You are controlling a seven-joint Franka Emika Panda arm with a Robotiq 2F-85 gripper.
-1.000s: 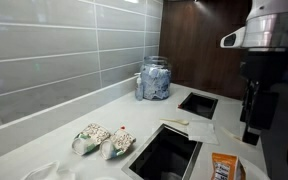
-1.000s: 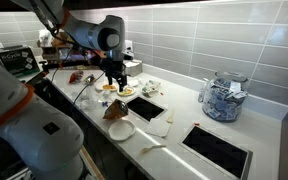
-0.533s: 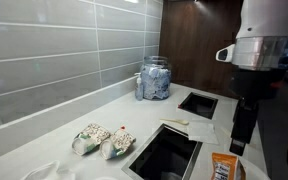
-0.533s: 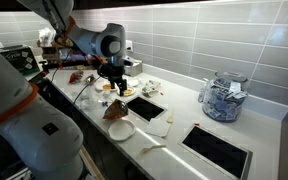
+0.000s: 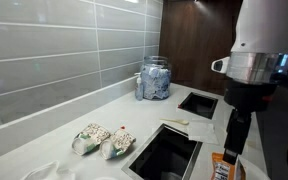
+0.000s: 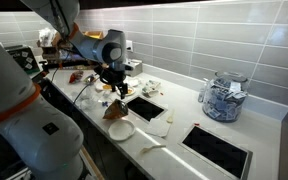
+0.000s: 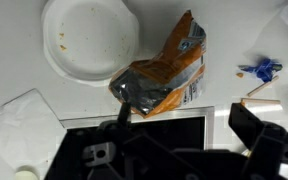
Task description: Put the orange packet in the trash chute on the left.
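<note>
The packet is still below my fingers and a little nearer my base. Next I should move my gripper back off the chute's edge and lower its open fingers around the orange packet's middle [image 5: 225, 167] [image 7: 168, 75].
The orange packet [image 7: 164, 72], crumpled with a dark foil end, lies on the white counter between a white plate [image 7: 89, 40] and the rim of a square trash chute [image 7: 134, 140]. It also shows in both exterior views [image 5: 224, 168] [image 6: 116, 111]. My gripper [image 7: 189, 125] is open and empty. It hangs above the counter over the chute's edge, just short of the packet, and shows in both exterior views [image 5: 234, 135] [image 6: 119, 90]. One finger [image 7: 124, 112] is close to the packet's foil end.
A second square chute [image 5: 197, 103] [image 6: 219, 150] lies further along the counter. A glass jar of blue packets [image 5: 154, 78] [image 6: 222, 97] stands by the tiled wall. Crushed patterned paper cups [image 5: 102, 140] sit beside the near chute [image 5: 169, 150]. Napkins and a wooden stick [image 7: 259, 85] lie nearby.
The arm has come down and moved toward the orange packet. The gripper stays open. The packet has not moved.
</note>
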